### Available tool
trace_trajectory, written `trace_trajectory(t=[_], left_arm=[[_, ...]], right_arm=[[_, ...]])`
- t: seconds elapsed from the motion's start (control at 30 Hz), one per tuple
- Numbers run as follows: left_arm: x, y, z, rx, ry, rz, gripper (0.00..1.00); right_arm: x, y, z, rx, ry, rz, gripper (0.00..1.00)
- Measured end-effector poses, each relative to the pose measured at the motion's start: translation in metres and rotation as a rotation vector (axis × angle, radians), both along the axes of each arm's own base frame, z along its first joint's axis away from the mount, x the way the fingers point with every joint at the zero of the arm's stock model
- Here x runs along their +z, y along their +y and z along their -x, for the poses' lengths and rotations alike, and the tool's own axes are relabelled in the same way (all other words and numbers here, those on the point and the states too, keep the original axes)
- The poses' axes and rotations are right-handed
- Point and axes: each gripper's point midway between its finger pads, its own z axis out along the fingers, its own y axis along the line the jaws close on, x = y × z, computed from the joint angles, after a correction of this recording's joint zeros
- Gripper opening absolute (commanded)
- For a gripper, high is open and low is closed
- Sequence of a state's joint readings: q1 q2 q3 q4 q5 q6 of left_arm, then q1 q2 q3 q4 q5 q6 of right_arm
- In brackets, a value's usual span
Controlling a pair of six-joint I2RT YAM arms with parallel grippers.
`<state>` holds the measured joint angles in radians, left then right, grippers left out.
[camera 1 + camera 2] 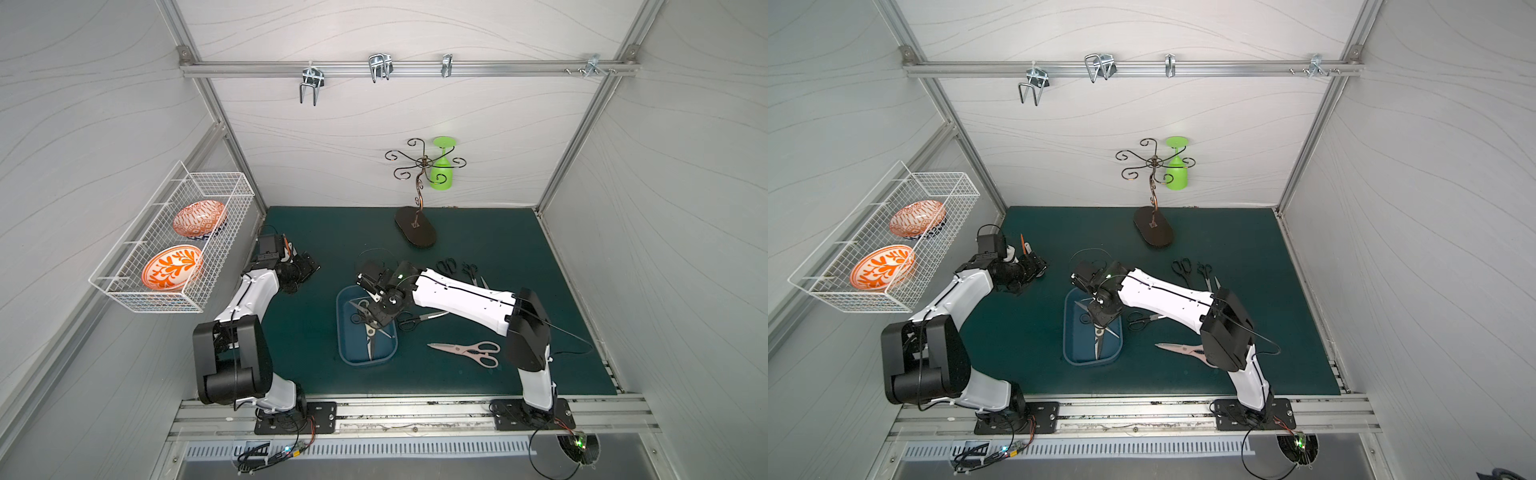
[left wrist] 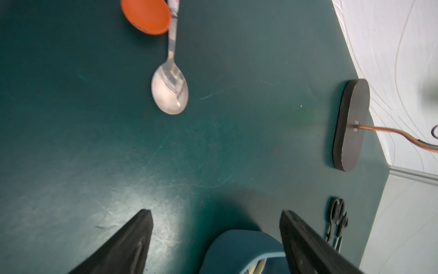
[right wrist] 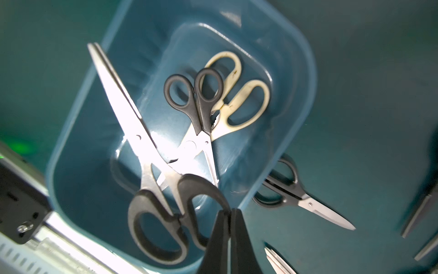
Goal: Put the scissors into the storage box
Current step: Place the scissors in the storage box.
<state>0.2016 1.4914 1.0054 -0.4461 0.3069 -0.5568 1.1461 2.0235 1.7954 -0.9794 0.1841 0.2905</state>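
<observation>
My right gripper still holds the scissors high, so next it will go down into the box [image 1: 343,332] and release over the cream-handled shears' blades, which lie below it.
The dark blue storage box [image 1: 343,332] [image 3: 305,95] sits mid-mat. Inside lie cream-handled shears [image 3: 237,99] and small black-handled scissors [image 3: 196,102]. My right gripper [image 1: 376,322] [image 3: 230,211] hangs over the box's far end, shut on the handle loop of larger black-handled scissors [image 3: 151,151], whose blade reaches out over the rim. On the mat lie black scissors [image 1: 415,320] [image 3: 296,197] beside the box, pink-handled shears [image 1: 469,351], and small black pairs [image 1: 446,266] [image 1: 471,272] further back. My left gripper [image 1: 305,266] [image 2: 215,213] is open and empty at the mat's left, facing the box [image 2: 237,246].
A metal glass stand [image 1: 415,232] with a green glass [image 1: 442,166] stands at the back. A white wire basket [image 1: 216,257] holding two orange plates hangs on the left wall. A spoon [image 2: 169,92] and an orange object [image 2: 147,16] lie near the left gripper.
</observation>
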Motion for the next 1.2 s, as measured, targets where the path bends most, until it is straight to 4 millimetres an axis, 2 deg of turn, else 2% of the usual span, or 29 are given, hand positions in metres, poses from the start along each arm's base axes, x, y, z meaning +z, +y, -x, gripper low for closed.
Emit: trace_trajectory(t=[0.2, 0.47, 0.6, 0.67, 0.8, 1.0, 1.1, 1.2], left_arm=[[0.002, 0.002, 0.0, 0.007, -0.006, -0.006, 0.89], [0.003, 0.002, 0.0, 0.006, -0.007, -0.004, 0.89], [0.003, 0.001, 0.0, 0.004, -0.008, -0.001, 0.88], [0.003, 0.0, 0.0, 0.002, -0.01, 0.004, 0.88], [0.004, -0.001, 0.0, -0.002, -0.012, 0.01, 0.88], [0.004, -0.002, 0.0, -0.005, -0.013, 0.016, 0.88], [0.004, -0.003, 0.0, -0.007, -0.013, 0.019, 0.88], [0.004, -0.003, 0.0, -0.009, -0.014, 0.022, 0.88]], right_arm=[[-0.034, 0.012, 0.005, 0.018, 0.036, 0.051, 0.0], [-0.052, 0.018, 0.007, 0.027, 0.062, 0.067, 0.0], [-0.055, 0.025, 0.004, 0.028, 0.063, 0.06, 0.13], [-0.056, 0.027, 0.004, 0.032, 0.062, 0.058, 0.16], [-0.056, 0.028, 0.003, 0.036, 0.059, 0.056, 0.19], [-0.051, 0.03, 0.002, 0.039, 0.055, 0.043, 0.2], [-0.04, 0.029, -0.001, 0.038, 0.045, 0.028, 0.2], [-0.015, 0.024, -0.006, 0.03, 0.028, -0.018, 0.2]])
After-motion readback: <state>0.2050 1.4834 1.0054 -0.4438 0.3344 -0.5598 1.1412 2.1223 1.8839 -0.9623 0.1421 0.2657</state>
